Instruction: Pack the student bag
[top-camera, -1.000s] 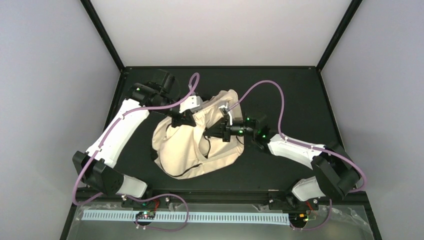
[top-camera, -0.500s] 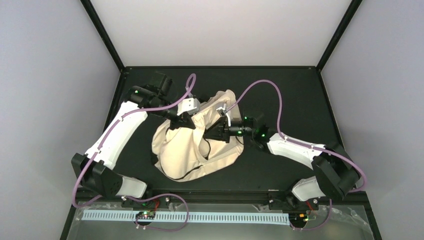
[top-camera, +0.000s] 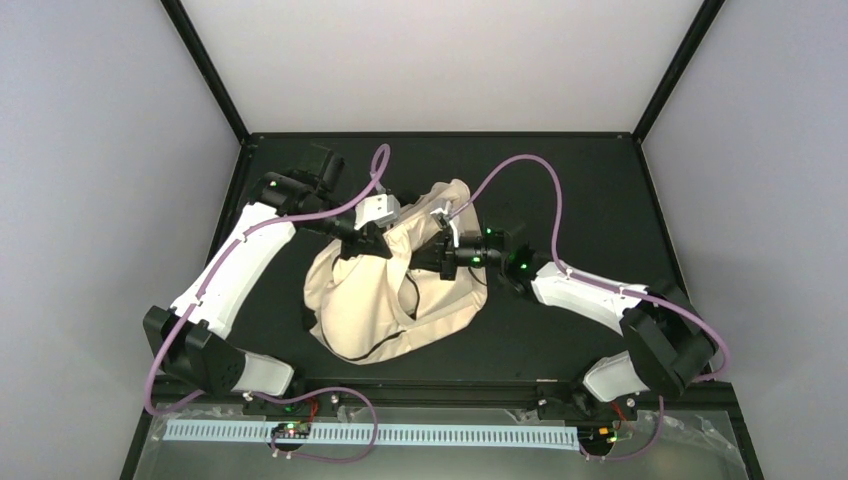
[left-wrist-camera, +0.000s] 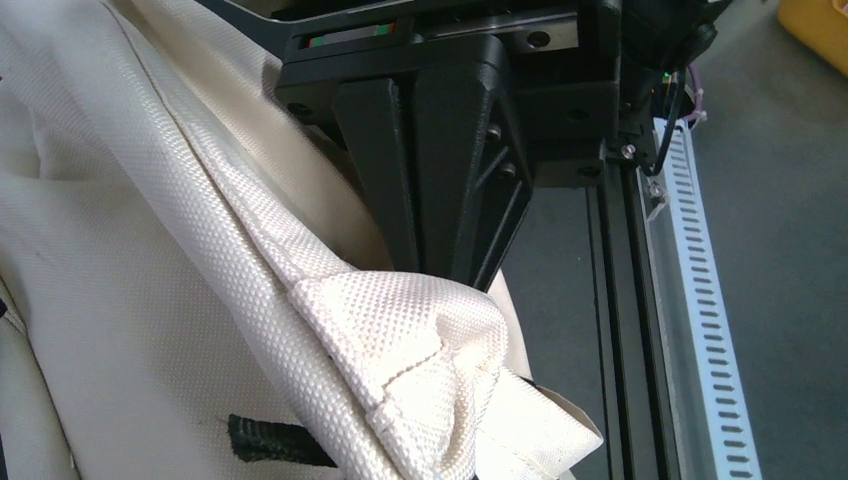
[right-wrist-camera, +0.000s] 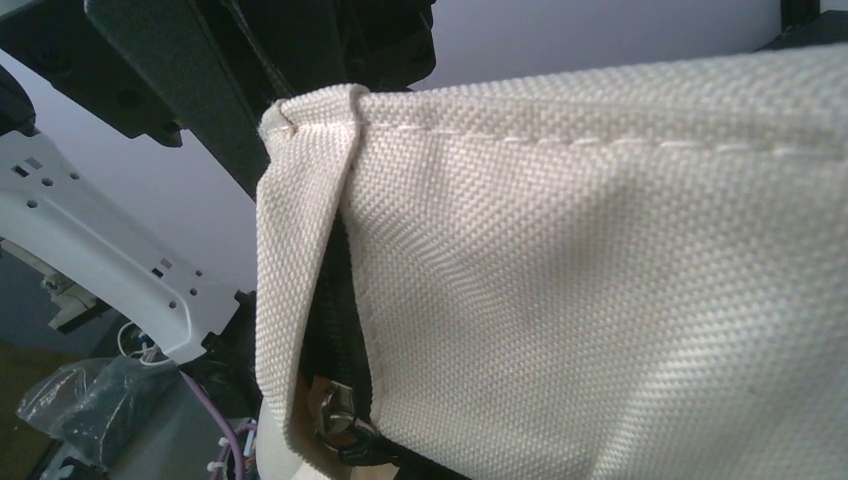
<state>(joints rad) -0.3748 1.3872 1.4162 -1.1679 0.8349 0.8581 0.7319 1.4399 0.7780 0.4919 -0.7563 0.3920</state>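
Observation:
Next, my left gripper moves outward, away from my right gripper, since the bag is bunched between them. Then it lowers and releases the folded corner (top-camera: 372, 257) (left-wrist-camera: 432, 305).
The student bag (top-camera: 385, 295) is a cream fabric backpack, slumped in the middle of the black table with its upper edge lifted. At the bag's upper left, my left gripper (top-camera: 362, 243) is shut on a folded corner of cream cloth (left-wrist-camera: 400, 340), its black fingers (left-wrist-camera: 440, 170) pressed together. My right gripper (top-camera: 428, 262) grips the bag's rim from the right. In the right wrist view the stitched hem (right-wrist-camera: 310, 115) runs into the black fingers (right-wrist-camera: 190, 80) and hides their tips. A dark zipper with a metal slider (right-wrist-camera: 335, 410) shows below the hem.
A black strap (top-camera: 410, 295) curls over the bag's front. The table (top-camera: 600, 180) is walled by grey panels and black corner posts. A white slotted rail (top-camera: 400, 433) runs along the near edge. A yellow object (left-wrist-camera: 820, 25) lies off to one side.
My right gripper has barely moved at the bag's rim and is still closed there. The left arm has barely moved and keeps its hold.

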